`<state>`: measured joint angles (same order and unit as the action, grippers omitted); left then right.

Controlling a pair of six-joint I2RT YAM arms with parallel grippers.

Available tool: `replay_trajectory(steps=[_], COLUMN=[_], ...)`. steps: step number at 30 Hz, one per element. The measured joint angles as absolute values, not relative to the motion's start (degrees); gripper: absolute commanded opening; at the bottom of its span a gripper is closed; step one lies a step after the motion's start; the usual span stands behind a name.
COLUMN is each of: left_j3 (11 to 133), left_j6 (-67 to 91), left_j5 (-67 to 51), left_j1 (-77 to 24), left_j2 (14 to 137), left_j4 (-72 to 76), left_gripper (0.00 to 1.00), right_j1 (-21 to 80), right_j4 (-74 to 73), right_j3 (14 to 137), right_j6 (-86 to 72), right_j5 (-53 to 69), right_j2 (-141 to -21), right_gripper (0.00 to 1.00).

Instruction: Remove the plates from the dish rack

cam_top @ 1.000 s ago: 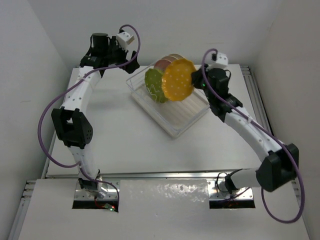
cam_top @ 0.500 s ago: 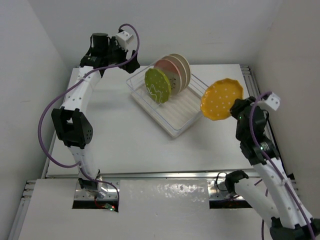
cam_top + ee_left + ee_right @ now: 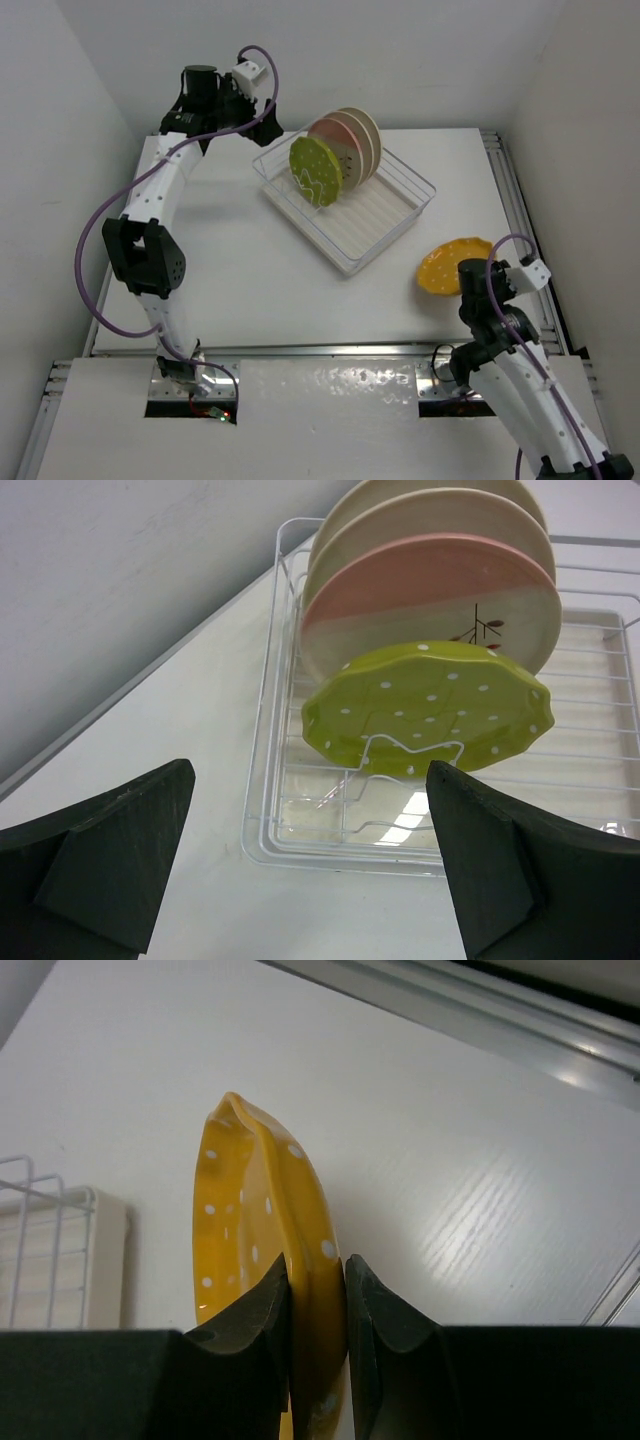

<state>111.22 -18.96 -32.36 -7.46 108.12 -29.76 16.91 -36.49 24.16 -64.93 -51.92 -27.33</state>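
Observation:
My right gripper will move down and slightly back, tilting the orange-yellow dotted plate (image 3: 452, 264) flatter onto the table beside the rack (image 3: 400, 215), since that spot is free of dishes.
The white dish rack (image 3: 400, 215) sits at the table's back middle. In it stand the yellow-green dotted plate (image 3: 315, 172), the pale pink plate (image 3: 333, 135) and beige plates (image 3: 365, 135) behind; they also show in the left wrist view: green (image 3: 430, 710), pink (image 3: 430, 590), beige (image 3: 420, 515). My right gripper (image 3: 468, 285) is shut on the rim of the orange-yellow dotted plate (image 3: 452, 264), low over the table right of the rack; it also shows in the right wrist view (image 3: 245, 1210). My left gripper (image 3: 262, 122) hangs open behind the rack's left corner, holding nothing.
A metal rail (image 3: 515, 200) runs along the table's right edge, close to the held plate. The rack's wire rim (image 3: 270, 730) lies just ahead of my left fingers (image 3: 110, 860). White walls enclose the back and sides.
My right arm has carried the orange-yellow plate out of the rack, rightward and towards the near edge, and lowered it close to the table. My left arm has not moved.

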Motion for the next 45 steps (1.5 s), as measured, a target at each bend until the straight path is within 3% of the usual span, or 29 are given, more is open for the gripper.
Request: replay_trajectory(steps=[12, 13, 17, 21, 30, 36, 39, 41, 45], left_j3=[111.2, 111.2, 111.2, 111.2, 111.2, 111.2, 111.2, 111.2, 111.3], left_j6=[-18.7, -18.5, -18.5, -18.5, -18.8, -19.3, -19.5, -19.7, -20.8], left_j5=[-32.4, -32.4, -32.4, -32.3, -31.4, -30.6, -30.3, -30.0, -29.1], left_j1=[-7.5, -7.5, -7.5, -7.5, -7.5, -7.5, -7.5, -7.5, -7.5], left_j2=[107.6, 107.6, 107.6, 107.6, 107.6, 107.6, 107.7, 107.6, 107.6], left_j4=[-29.4, -29.4, -29.3, -28.9, -28.5, -28.6, -28.8, -29.1, -30.1], left_gripper=[1.00, 1.00, 1.00, 1.00, 1.00, 1.00, 1.00, 1.00, 1.00], right_j1=[16.9, 16.9, 16.9, 17.0, 17.0, 17.0, 17.0, 17.0, 17.0], right_j4=[-36.9, -37.5, -39.2, -39.2, -39.3, -39.3, -38.8, -37.2, -30.2], right_j3=[12.3, 11.8, 10.9, 10.2, 8.9, 11.0, 14.2, 17.4, 26.7], right_j6=[-90.2, -93.1, -101.7, -105.8, -106.5, -103.2, -96.9, -88.8, -66.5], right_j5=[-50.5, -50.5, -51.0, -51.8, -52.5, -53.9, -54.5, -54.7, -51.6], right_j2=[-27.0, -27.5, -29.9, -33.8, -45.2, -46.9, -46.7, -45.9, -44.8], right_gripper=[0.00, 0.01, 0.24, 0.32, 0.35, 0.46, 0.60, 0.70, 0.74])
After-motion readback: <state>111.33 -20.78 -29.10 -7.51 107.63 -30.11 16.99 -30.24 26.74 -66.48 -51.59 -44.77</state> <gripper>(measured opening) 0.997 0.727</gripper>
